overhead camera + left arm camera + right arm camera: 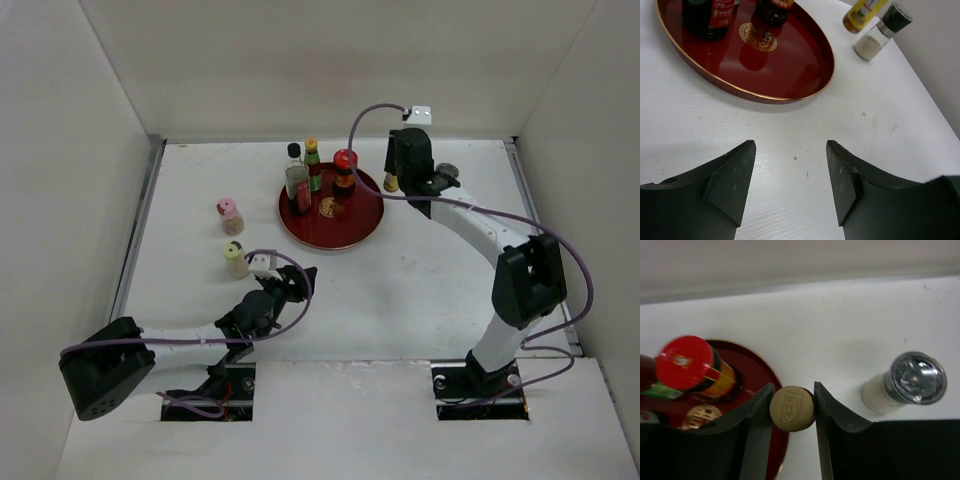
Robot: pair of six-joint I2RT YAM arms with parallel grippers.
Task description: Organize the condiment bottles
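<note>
The tray below my right gripper, to its left in the top view, still has a bare spot. My right gripper needs to move over bare tray [752, 389] beside the red-lidded jar, go down and let go of the small bottle with the brown cap there.
The red-lidded jar [345, 170], the green yellow-capped bottle [313, 165] and the tall clear black-capped bottle [296, 178] stand on the round red tray [345, 232]. My right gripper [393, 178] is just right of the tray. In the right wrist view its fingers [793, 387] press both sides of the yellow bottle's brown cap [792, 408]. The grey-lidded shaker [917, 377] stands to its right. The pink-capped bottle [229, 215] and the cream bottle [236, 260] stand left of the tray. My left gripper [300, 280] is open and empty [790, 145] over bare table.
The white table is walled at the back and on both sides. The tray's near half [790, 65] holds a gold emblem [758, 36] and no bottles. The right arm's purple cable arcs over the tray's right side.
</note>
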